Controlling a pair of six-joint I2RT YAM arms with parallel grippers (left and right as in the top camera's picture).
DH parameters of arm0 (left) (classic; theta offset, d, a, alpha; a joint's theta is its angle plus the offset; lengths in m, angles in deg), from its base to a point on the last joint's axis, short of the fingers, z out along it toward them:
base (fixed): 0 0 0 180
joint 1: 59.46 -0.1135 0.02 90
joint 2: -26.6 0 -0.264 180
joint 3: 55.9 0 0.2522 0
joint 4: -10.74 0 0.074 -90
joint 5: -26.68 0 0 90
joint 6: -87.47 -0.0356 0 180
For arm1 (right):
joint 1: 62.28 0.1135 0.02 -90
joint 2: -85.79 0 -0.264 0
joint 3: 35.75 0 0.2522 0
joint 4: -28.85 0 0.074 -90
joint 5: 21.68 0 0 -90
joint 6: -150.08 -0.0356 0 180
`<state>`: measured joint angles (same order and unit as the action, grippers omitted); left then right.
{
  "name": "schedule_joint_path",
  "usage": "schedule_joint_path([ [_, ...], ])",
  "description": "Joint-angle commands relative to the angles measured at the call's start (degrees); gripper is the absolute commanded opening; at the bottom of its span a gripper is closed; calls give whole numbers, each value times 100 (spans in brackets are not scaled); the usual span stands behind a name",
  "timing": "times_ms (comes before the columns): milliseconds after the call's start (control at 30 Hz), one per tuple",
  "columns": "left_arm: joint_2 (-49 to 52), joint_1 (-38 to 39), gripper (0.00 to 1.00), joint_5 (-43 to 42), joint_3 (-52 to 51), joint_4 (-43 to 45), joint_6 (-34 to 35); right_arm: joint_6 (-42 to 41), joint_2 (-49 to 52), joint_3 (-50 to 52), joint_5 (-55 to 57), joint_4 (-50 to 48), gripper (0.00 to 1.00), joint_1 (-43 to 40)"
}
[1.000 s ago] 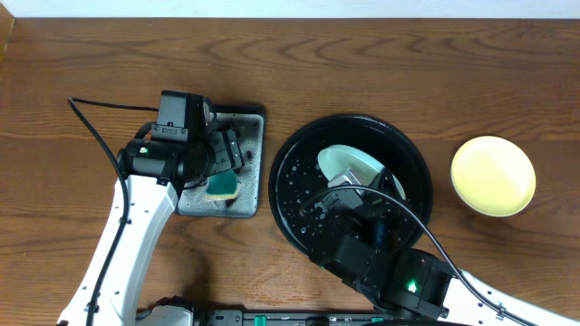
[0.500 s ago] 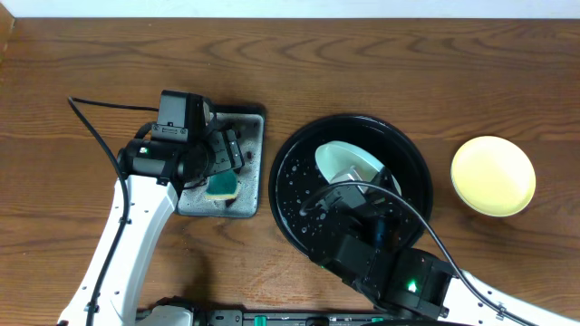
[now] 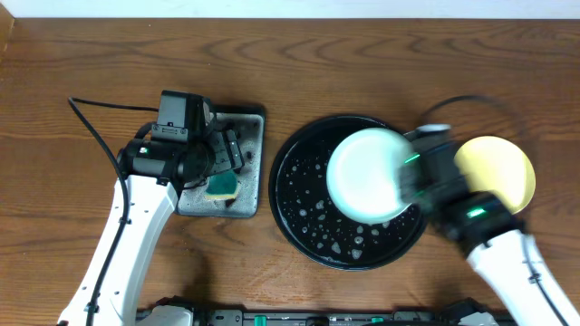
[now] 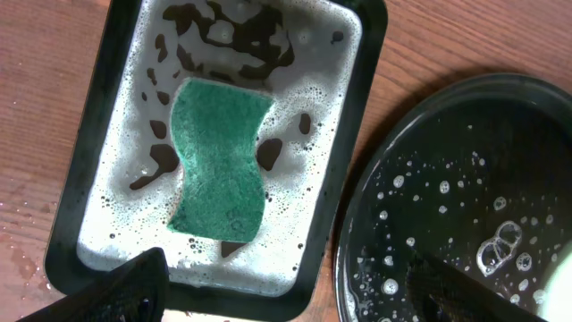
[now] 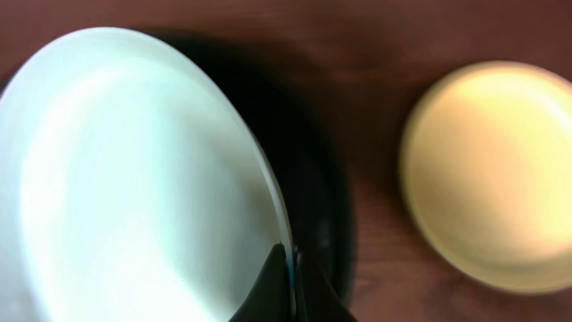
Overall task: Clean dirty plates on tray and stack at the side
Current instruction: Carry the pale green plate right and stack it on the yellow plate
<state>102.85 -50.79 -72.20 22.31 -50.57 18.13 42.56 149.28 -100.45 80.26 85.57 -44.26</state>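
The pale yellow plate lies below my right gripper, to its right in the overhead view: I need to move there, lower the mint-blue plate onto it and release.
My right gripper is shut on the rim of a pale mint-blue plate and holds it lifted over the right half of the large round black tray; the plate also fills the left of the right wrist view. The pale yellow plate lies on the table right of the tray and shows in the right wrist view. My left gripper is open and empty above the front edge of the small soapy tray. The tray's wet floor with foam shows in the left wrist view.
A green sponge lies in the foam of the small rectangular black tray, left of the round tray. The left arm reaches over it from the bottom left. Bare wood table lies behind.
My right arm swung from the front of the tray to its right side and lifted the mint-blue plate off the tray floor toward the yellow plate. The left arm stayed still.
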Motion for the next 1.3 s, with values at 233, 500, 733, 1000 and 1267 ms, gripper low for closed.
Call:
schedule_joint_path([
  [233, -17, -24, 85, -11, 142, -13, -72, 109, 780, -170, -2894, -173, 1, -4437],
  [500, -17, -24, 85, -11, 142, -13, -72, -564, 2135, -170, -2437, -1021, 1, -5711],
  [733, -17, -24, 86, -11, 142, -13, -72, -509, 2608, -170, -2299, -1099, 12, -5917],
  [1000, -17, -24, 85, -13, 142, -13, -72, -243, 1596, -243, -4586, -1123, 49, -5501],
  [1267, -17, -24, 85, -11, 142, -13, -72, 590, -448, -243, -5121, -396, 51, -3864],
])
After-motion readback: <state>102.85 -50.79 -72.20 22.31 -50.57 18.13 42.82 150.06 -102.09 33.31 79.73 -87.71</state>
